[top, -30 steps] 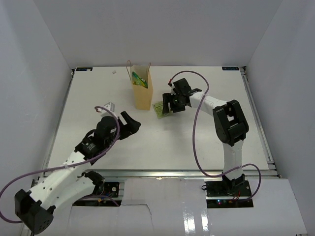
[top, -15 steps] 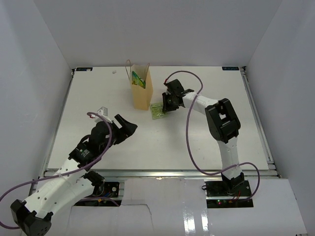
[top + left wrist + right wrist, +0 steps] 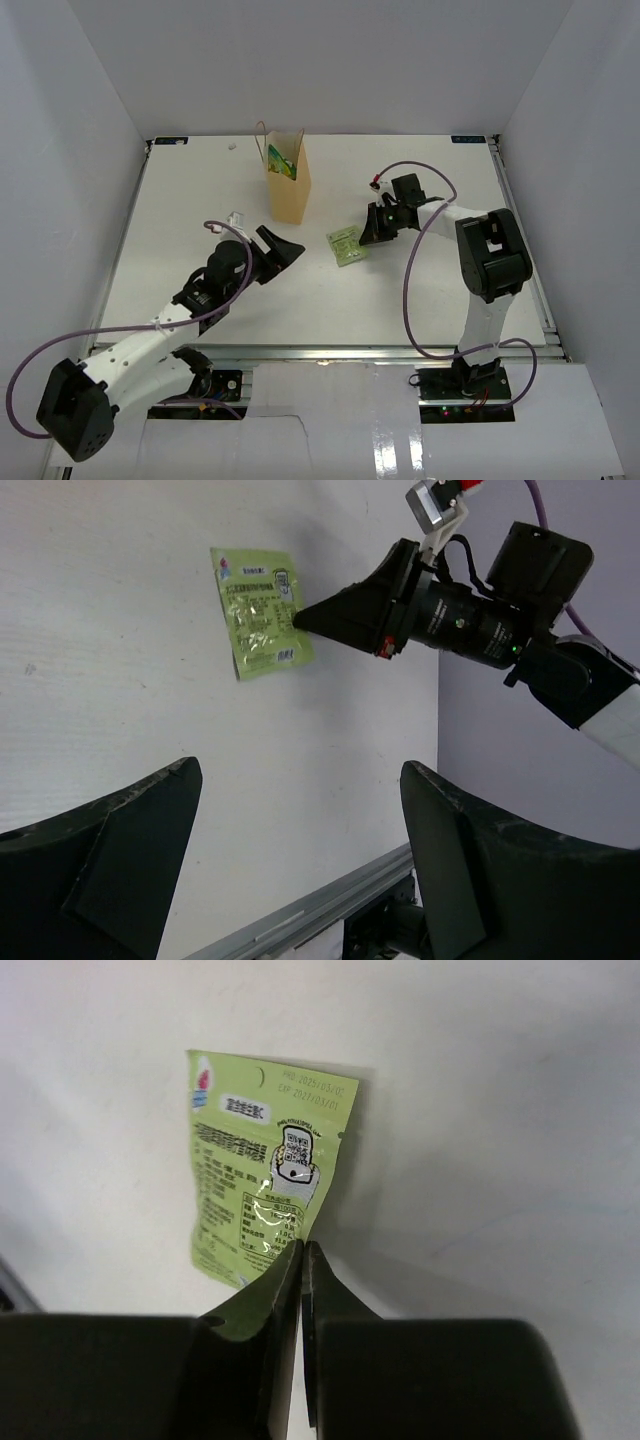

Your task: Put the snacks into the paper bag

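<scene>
I will next move my left gripper to the right in the top view, onto the packet's lower edge. That edge is free because my right gripper is pinching only the packet's side.
A flat light-green snack packet [image 3: 346, 246] lies right of the tan paper bag [image 3: 290, 190], which stands upright with green and yellow snacks [image 3: 283, 163] showing in its open top. My right gripper [image 3: 366, 238] is shut, its tips pinching the packet's right edge. In the right wrist view the packet [image 3: 265, 1175] runs into the closed jaws of the right gripper [image 3: 302, 1245] and casts a shadow on the table. My left gripper [image 3: 285, 247] is open and holds nothing, left of the packet. The left wrist view shows the left gripper [image 3: 300, 768], the packet [image 3: 258, 610] and the right gripper [image 3: 300, 620] beyond.
White walls enclose the white table [image 3: 200, 200] on three sides. A metal rail [image 3: 330, 352] runs along the near edge. Purple cables [image 3: 405, 300] loop from both arms.
My right gripper has shut on the green packet and carried it right and nearer, away from the bag. The left arm has swung right toward the packet, still open.
</scene>
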Motion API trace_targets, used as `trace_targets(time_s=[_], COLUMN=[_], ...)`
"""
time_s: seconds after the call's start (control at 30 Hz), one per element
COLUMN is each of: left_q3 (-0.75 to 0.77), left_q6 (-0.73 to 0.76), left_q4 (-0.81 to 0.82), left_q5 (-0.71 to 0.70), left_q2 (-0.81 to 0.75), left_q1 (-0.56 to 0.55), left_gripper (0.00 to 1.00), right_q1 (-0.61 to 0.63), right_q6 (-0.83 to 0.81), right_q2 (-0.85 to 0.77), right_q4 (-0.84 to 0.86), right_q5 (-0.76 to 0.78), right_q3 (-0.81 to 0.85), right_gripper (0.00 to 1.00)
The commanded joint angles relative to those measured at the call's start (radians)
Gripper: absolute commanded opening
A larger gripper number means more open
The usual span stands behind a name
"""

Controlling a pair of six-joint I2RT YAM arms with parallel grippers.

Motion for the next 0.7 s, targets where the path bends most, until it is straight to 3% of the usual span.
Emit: trace_targets(time_s=[0.0,0.3,0.67], left_q3=[0.007,0.068,0.056], left_q6=[0.005,0.082,0.071], left_q4=[0.182,0.286,0.365], left_q5=[0.073,0.189,0.189], left_q2=[0.093,0.319,0.367], left_q1=[-0.004,-0.004,-0.004], left_gripper=[0.91,0.91,0.89], right_q1=[0.009,0.009,0.009], right_q6=[-0.125,-0.015,0.215], right_q2=[-0.131,-0.248,-0.267], right_q4=[0.1,0.232,0.38], right_q5=[-0.309,-0.472,-0.591], right_q3=[-0.082,-0.184,-0.207], right_gripper=[0.08,0.08,0.08])
